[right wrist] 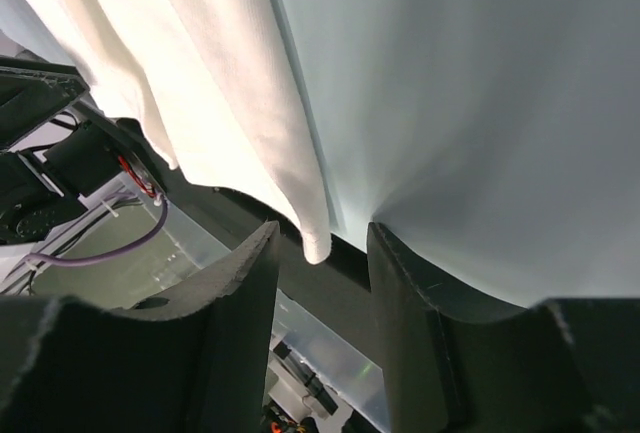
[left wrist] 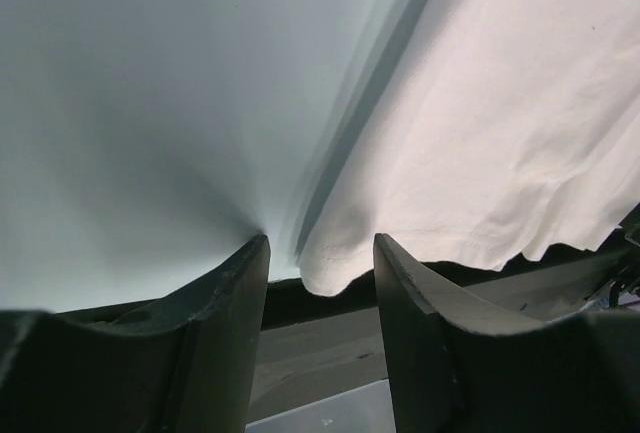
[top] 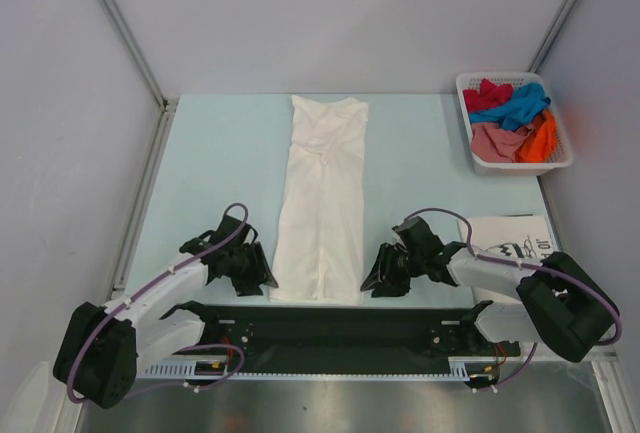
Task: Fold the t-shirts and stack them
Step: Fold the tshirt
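Note:
The robot's right gripper should next ease slightly back toward the near table edge and close on the t-shirt hem's corner (top: 361, 301) (right wrist: 316, 245) beside it, since that corner sticks out between its open fingers.
A plain white t-shirt (top: 322, 198) lies on the table as a long narrow strip, its hem at the near edge. My left gripper (top: 262, 278) is open beside the hem's left corner; in the left wrist view that corner (left wrist: 330, 271) hangs between my fingers (left wrist: 235, 303). My right gripper (top: 372, 281) is open beside the hem's right corner, which shows between my fingers in the right wrist view (right wrist: 315, 243). A folded white t-shirt with black print (top: 512, 241) lies at the right, partly under my right arm. Red, blue, pink and orange t-shirts (top: 510, 113) lie crumpled in the basket.
A white lattice basket (top: 560, 161) stands at the table's far right corner. The black base rail (top: 330, 323) runs along the near table edge under the shirt's hem. Grey walls enclose the table on three sides.

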Motion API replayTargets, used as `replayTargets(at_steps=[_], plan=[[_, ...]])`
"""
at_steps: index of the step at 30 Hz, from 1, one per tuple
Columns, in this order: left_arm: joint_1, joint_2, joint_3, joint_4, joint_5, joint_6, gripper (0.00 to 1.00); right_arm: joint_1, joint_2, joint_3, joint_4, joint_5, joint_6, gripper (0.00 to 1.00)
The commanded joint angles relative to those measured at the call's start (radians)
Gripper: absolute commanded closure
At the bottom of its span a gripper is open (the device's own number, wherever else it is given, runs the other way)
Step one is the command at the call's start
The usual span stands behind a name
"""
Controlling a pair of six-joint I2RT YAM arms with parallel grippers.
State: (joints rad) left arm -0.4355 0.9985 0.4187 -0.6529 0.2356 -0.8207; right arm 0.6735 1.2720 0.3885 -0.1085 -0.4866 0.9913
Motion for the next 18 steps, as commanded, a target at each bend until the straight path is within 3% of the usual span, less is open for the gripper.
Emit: replayTargets(at_steps=[1, 11, 18], plan=[[-0.040, -0.014, -0.012, 0.012, -0.057, -0.038, 0.48, 0.008, 0.016, -0.026, 0.058, 0.040, 0.018, 0.53], [-0.081, -0.044, -0.014, -0.022, -0.114, -0.067, 0.50, 0.041, -0.056, -0.091, 0.084, 0.056, 0.070, 0.55], [-0.085, -0.012, -0.003, -0.015, -0.084, -0.049, 0.56, 0.044, -0.063, -0.109, 0.092, 0.063, 0.083, 0.55]])
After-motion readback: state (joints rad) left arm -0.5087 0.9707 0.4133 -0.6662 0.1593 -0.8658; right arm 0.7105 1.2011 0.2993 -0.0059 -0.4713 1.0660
